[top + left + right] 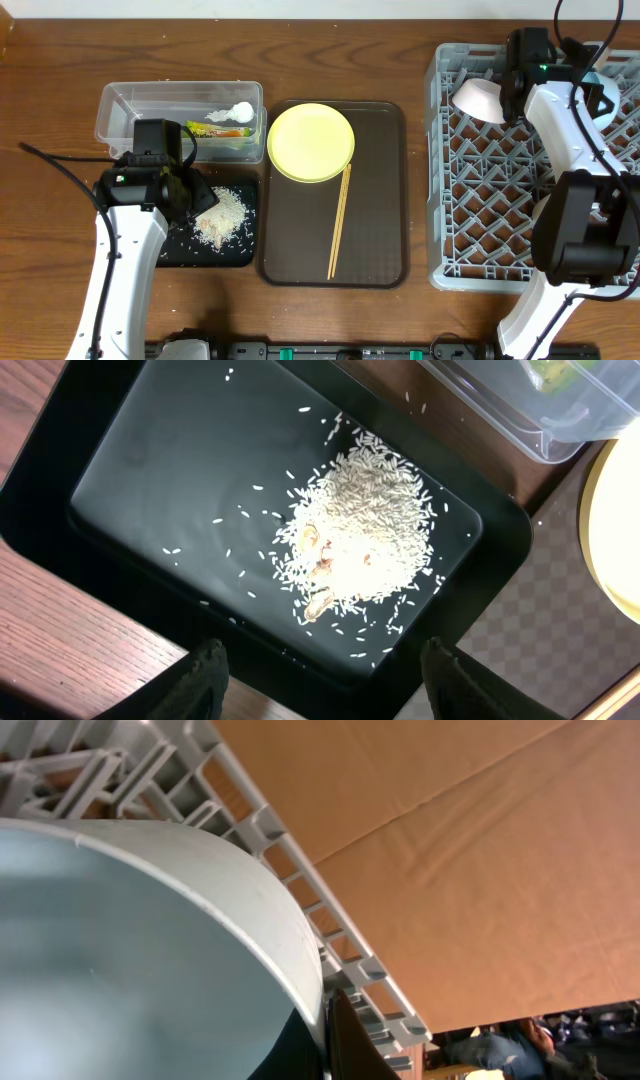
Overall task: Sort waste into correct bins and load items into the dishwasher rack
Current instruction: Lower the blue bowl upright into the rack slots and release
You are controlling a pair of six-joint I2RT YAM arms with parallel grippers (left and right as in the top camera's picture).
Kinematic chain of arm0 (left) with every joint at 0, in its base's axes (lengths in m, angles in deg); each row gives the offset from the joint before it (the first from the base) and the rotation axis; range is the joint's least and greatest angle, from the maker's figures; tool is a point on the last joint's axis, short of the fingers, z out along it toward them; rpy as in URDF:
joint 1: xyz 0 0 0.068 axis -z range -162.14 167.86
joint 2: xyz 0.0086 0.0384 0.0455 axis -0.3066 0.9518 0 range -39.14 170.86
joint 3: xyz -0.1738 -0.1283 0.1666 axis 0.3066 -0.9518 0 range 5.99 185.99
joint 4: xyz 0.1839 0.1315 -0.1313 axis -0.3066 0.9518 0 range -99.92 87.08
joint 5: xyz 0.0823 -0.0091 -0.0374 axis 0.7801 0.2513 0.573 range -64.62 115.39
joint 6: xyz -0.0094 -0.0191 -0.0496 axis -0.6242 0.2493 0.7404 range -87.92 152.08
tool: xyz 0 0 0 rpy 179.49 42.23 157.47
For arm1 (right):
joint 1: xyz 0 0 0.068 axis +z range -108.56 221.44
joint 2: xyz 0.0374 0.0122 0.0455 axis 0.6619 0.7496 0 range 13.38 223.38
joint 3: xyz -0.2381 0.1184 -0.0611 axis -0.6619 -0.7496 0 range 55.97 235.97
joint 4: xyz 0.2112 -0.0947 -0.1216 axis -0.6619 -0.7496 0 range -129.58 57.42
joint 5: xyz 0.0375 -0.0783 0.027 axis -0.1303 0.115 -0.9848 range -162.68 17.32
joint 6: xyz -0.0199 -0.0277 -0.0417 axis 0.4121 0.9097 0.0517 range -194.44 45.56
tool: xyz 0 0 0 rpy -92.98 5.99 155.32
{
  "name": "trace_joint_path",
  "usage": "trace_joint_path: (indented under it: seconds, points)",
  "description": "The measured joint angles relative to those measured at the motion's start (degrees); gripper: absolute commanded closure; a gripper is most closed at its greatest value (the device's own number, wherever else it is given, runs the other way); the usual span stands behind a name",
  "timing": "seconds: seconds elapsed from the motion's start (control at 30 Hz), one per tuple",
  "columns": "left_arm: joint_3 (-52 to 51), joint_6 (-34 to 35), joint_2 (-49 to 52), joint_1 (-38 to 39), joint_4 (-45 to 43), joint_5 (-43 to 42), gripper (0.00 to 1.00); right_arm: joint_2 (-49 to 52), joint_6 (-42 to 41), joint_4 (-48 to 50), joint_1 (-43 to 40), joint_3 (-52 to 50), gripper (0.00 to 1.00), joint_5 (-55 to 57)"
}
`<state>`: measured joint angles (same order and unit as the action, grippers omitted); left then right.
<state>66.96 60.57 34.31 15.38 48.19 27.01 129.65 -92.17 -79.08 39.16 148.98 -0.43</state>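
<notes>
The robot's right gripper will next carry the light blue bowl toward the pinkish-white bowl point(478, 98) and let go of the light blue bowl's rim, since the pinkish-white bowl is to the gripper's left in the overhead view.
My left gripper point(322, 670) is open and empty, hovering over the far left part of the black tray point(160, 470), which holds a heap of rice grains point(365, 530). In the overhead view it is at the tray's upper left point(190, 190). The clear tub point(130, 105) holds the green-and-orange wrapper point(205, 128) and the white scrap point(238, 112). My right gripper point(325, 1035) is shut on the rim of the light blue bowl point(120, 940) at the far right of the grey rack point(480, 200). The pinkish-white bowl point(478, 98) sits in the rack's far left. The green cup is out of view.
The yellow plate point(310, 142) and the chopsticks point(340, 220) lie on the dark brown serving tray point(380, 240) between the bins and the rack. The plate's edge shows in the left wrist view point(620, 530). Several grains are scattered across the black tray.
</notes>
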Motion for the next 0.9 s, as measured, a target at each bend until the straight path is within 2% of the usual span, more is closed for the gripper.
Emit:
trace_joint_path:
  seconds: [0.9]
  points:
    - [0.0, 0.0, 0.0, 0.0, 0.46, 0.0, 0.35, 0.5, -0.02, -0.33, 0.07, -0.02, 0.99, -2.27]
